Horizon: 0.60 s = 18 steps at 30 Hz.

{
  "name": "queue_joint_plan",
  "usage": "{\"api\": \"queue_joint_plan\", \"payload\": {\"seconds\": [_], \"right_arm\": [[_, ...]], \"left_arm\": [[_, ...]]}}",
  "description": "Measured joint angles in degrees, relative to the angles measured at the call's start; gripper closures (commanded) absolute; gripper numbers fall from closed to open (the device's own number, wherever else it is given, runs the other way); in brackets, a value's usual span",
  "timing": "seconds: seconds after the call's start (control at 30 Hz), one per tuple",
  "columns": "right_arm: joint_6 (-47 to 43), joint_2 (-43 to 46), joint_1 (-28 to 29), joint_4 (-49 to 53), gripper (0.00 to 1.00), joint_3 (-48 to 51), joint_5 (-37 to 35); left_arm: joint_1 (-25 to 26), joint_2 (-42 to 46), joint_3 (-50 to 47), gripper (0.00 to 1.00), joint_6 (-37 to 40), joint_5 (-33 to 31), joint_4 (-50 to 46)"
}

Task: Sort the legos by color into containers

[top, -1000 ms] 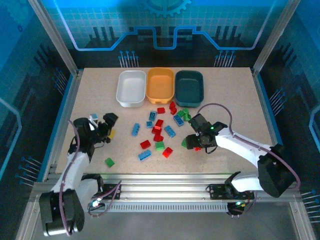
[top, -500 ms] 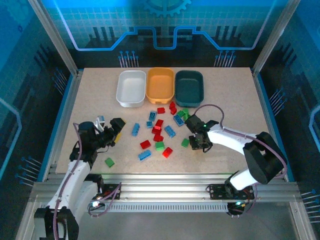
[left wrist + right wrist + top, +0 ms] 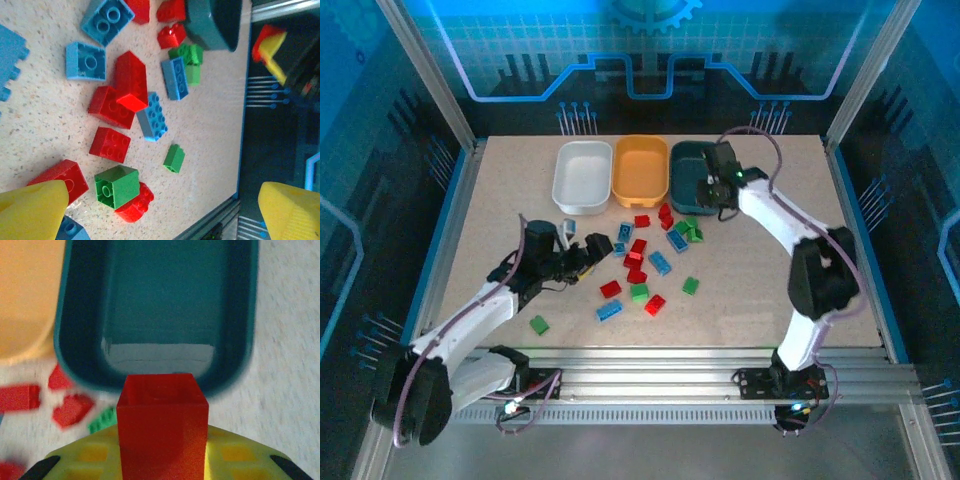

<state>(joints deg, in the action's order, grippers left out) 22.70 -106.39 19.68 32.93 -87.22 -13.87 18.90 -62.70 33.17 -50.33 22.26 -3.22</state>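
Observation:
The teal tray's empty bottom lies outward. Next I need to carry the red brick in my right gripper outward from the tray's near rim and release it.
Red, green and blue legos [image 3: 638, 262] lie scattered in the middle of the table, in front of the white tray [image 3: 582, 176], the orange-yellow tray [image 3: 640, 168] and the dark teal tray [image 3: 698, 147]. My right gripper [image 3: 713, 182] hangs at the teal tray's near rim, shut on a red brick [image 3: 162, 435]. In the right wrist view the teal tray [image 3: 160, 305] lies just ahead of the brick, with nothing in it. My left gripper [image 3: 582, 256] is open at the pile's left edge. A green cube [image 3: 116, 186] and red bricks [image 3: 110, 144] lie between its wide yellow fingers [image 3: 30, 210].
A lone green brick [image 3: 539, 324] lies near the front left, another green one [image 3: 690, 285] at the pile's right. The white and orange-yellow trays hold nothing. The right arm reaches across the table's right half. A blue frame edge [image 3: 448, 235] borders the table.
My right gripper shut on the red brick down on the table and carried it up and back to the teal tray. My left gripper moved right towards the pile and stayed open.

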Motion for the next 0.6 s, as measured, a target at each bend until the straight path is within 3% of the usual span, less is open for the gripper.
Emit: {"api": "queue_joint_plan", "payload": {"seconds": [0.17, 0.37, 0.6], "right_arm": [[-1.6, -14.4, -1.5, 2.0, 0.75, -14.6, 1.8], [-2.8, -22.3, -2.7, 6.4, 0.7, -23.9, 3.3], [-3.9, -24.1, -3.0, 8.7, 0.44, -27.6, 4.3]], "left_arm": [[2.8, -6.4, 4.2, 0.01, 1.3, -0.3, -0.2], [4.3, -7.5, 6.8, 0.01, 2.9, -0.5, -0.2], [4.3, -7.6, 6.8, 0.01, 3.8, -0.6, -0.4]]}}
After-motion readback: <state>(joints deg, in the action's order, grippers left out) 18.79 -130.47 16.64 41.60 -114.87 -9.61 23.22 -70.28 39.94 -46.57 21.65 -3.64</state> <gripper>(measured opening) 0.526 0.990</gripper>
